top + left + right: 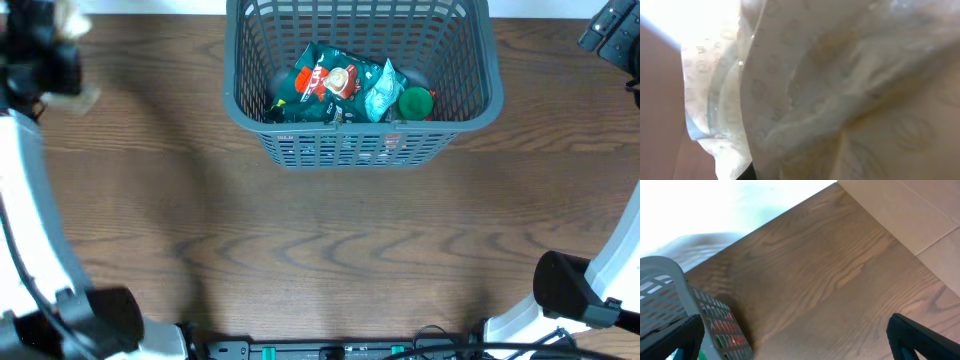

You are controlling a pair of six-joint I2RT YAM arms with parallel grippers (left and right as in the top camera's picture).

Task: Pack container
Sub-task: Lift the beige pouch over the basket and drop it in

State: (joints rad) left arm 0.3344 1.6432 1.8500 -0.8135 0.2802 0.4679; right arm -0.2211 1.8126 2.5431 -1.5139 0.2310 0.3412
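Note:
I will move my left gripper to the right in the overhead view next, over the container's packed middle (pixel 362 80). I will release the pale packet there, since other packets already lie there.
The dark grey lattice container (pixel 300 150) stands at the back middle of the table. Inside it lie a green and red snack packet (pixel 315 85), a pale blue packet (pixel 383 90) and a green round item (pixel 415 102). My left gripper (pixel 45 55) is at the far left, blurred, with a pale crinkly packet (pixel 88 98) at it. That packet (pixel 830 90) fills the left wrist view and hides the jaws. My right gripper (pixel 610 30) is open and empty to the right of the container. Its fingers (pixel 795 340) are spread wide over bare wood, and the container's corner (pixel 670 280) is at the left.
The wooden table (pixel 330 260) stretches in front of the container. Cardboard-coloured panels (pixel 910 215) lie beyond the table's right edge. Arm bases stand at the front corners (pixel 580 290).

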